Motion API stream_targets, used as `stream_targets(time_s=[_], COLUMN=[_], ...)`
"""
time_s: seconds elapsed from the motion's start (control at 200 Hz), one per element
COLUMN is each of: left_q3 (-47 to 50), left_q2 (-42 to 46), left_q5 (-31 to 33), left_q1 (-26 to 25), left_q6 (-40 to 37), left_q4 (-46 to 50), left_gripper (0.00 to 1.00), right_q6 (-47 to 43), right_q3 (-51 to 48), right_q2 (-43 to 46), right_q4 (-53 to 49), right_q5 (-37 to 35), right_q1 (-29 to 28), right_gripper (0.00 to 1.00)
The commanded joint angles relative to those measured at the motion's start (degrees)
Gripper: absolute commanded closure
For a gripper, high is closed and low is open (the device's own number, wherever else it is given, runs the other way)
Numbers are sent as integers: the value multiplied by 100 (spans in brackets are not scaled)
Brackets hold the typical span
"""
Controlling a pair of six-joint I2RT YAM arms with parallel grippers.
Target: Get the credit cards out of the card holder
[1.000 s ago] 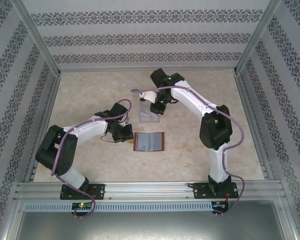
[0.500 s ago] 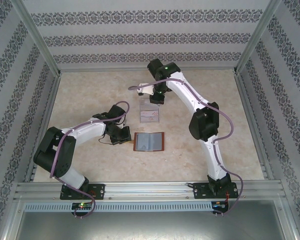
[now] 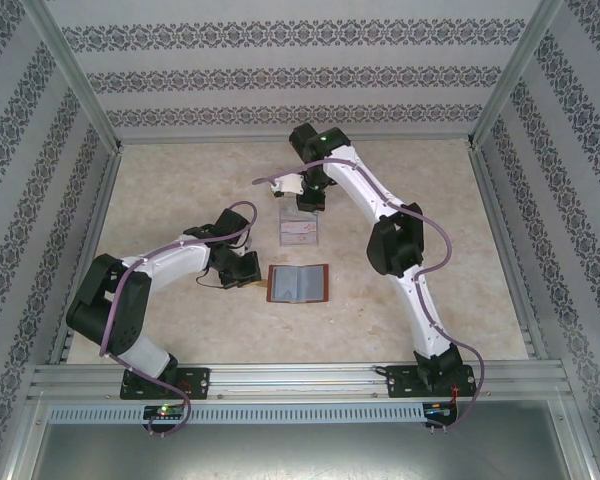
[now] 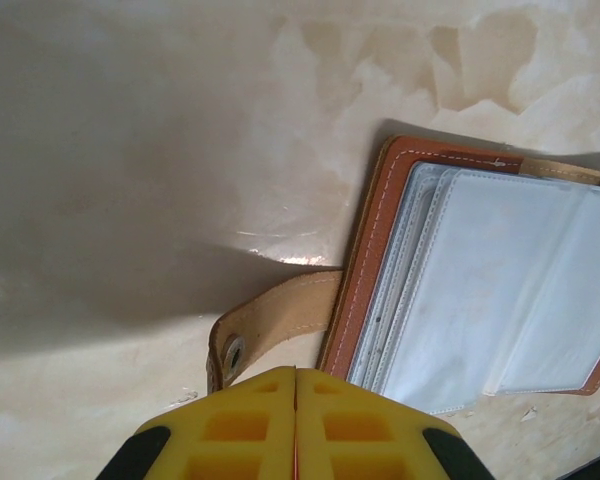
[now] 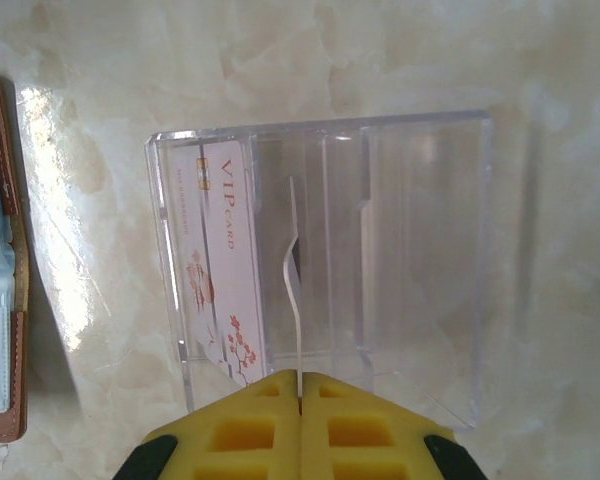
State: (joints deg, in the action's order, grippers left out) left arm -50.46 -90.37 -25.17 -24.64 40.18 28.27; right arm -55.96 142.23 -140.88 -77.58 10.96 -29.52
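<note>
The robot's right gripper should go down toward the middle of the clear tray before it releases the thin white credit card (image 5: 293, 280), since that part of the tray is empty.
The card holder (image 3: 298, 283) lies open on the table, reddish-brown leather (image 4: 366, 250) around pale grey-blue sleeves (image 4: 510, 280). Its strap tab (image 4: 275, 320) curls up just beyond my left gripper (image 4: 296, 370), which is shut with nothing seen between its yellow fingers and sits at the holder's left edge (image 3: 250, 270). My right gripper (image 5: 300, 378) is shut on a thin white credit card (image 5: 293, 280), seen edge-on and bent, over the middle of the clear ribbed tray (image 5: 420, 250). Another credit card (image 5: 218, 260), white with red blossoms and "VIP CARD" lettering, rests in the tray's left slot.
The clear tray (image 3: 300, 229) stands just beyond the card holder, under my right gripper (image 3: 308, 200). Patterned walls and metal posts enclose the pale marbled table (image 3: 180, 180) on three sides. The card holder's edge (image 5: 0, 260) shows at the left of the right wrist view.
The right arm has stretched farther out, carrying its gripper back and slightly left over the tray's far end. The left arm and the card holder have stayed put.
</note>
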Motion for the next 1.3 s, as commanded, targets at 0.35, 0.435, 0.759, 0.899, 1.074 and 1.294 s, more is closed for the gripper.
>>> stream_targets(time_s=[0.35,0.435,0.759,0.899,1.074,1.294], left_q3=[75,85,53,27,5,-2], left_q2=[115,103,28,-8,-36,-33], left_q5=[58,48,-10,-55,-88,-129], left_q1=[48,49,52,55,51,54], left_q6=[51,53,56,53,61,65], left_q4=[150,135,100,58,29,11], left_gripper=[92,92,92,92,92,91], right_q6=[-194,-237,-167,-47,39,128], right_q3=[147,147,173,121,59,-31], right_q2=[-457,-500,-343,-131,36,228], right_q4=[-633,-709,-444,-179,91,342], right_q5=[150,169,186,-8,-314,-439], right_q1=[-166,-189,-196,-168,-151,-158], right_gripper=[100,100,82,80,80,78])
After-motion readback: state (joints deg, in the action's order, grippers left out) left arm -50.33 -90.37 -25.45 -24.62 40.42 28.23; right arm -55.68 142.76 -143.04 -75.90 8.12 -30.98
